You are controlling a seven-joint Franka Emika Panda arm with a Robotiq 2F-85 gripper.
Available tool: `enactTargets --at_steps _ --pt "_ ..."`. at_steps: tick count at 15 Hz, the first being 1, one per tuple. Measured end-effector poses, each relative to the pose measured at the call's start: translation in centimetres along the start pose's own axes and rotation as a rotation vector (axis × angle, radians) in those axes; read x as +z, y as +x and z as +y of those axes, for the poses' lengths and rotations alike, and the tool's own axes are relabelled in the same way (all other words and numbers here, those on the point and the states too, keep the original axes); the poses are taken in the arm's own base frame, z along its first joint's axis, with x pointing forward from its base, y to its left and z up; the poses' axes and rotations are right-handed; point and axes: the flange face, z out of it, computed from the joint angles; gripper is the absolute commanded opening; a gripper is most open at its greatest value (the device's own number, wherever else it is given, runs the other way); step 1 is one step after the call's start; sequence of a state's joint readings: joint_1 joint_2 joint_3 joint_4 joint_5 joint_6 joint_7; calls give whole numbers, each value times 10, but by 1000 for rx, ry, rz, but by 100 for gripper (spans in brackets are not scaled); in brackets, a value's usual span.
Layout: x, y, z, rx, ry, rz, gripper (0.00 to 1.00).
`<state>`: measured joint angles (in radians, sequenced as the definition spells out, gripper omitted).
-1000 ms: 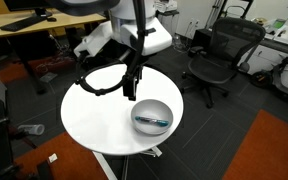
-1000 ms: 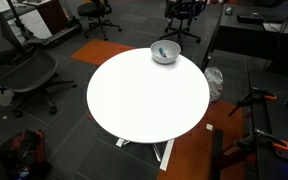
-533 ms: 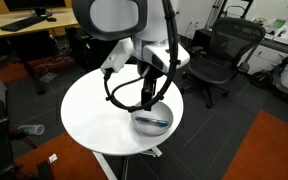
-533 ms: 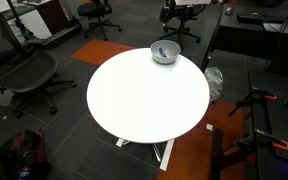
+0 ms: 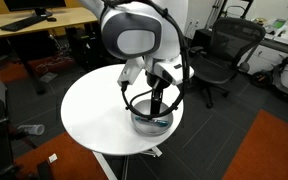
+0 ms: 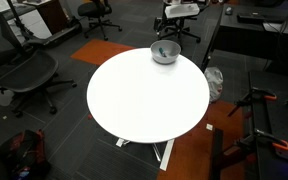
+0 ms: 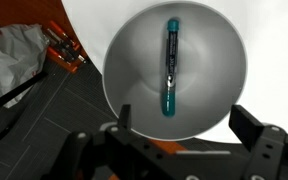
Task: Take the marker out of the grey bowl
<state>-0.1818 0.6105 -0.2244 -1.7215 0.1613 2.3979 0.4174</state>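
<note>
I will lower my gripper into the grey bowl, onto the marker's teal-blue end [image 6: 163,51] [image 7: 168,103].
The grey bowl [image 7: 212,70] fills the wrist view, seen from straight above. The marker [image 7: 170,62] lies inside it, dark with a teal-blue end toward the camera. My gripper [image 7: 189,125] is open, its two dark fingers apart near the bowl's near rim, touching nothing. In both exterior views the bowl [image 5: 147,125] [image 6: 165,55] sits near the edge of the white round table [image 5: 94,110] [image 6: 144,95]. My gripper [image 5: 159,106] hangs just above the bowl. The marker can be seen in both exterior views.
Black office chairs [image 5: 219,55] [image 6: 19,70] stand around the table. A desk [image 5: 34,25] is at the back. A crumpled plastic bag [image 7: 14,55] and orange carpet [image 6: 189,150] lie on the floor beside the table.
My arm has swung from over the middle of the table to directly above the bowl and come lower. The bowl and marker have not moved.
</note>
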Motion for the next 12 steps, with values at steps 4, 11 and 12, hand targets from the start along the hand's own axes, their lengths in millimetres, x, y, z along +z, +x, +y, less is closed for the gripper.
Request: enactTargets --at_steps 4,11,12 --pt "26 3 -5 -7 -16 -14 100" --pt "59 10 -8 -7 -34 -27 100" --pt "63 11 -8 -7 -36 -27 100"
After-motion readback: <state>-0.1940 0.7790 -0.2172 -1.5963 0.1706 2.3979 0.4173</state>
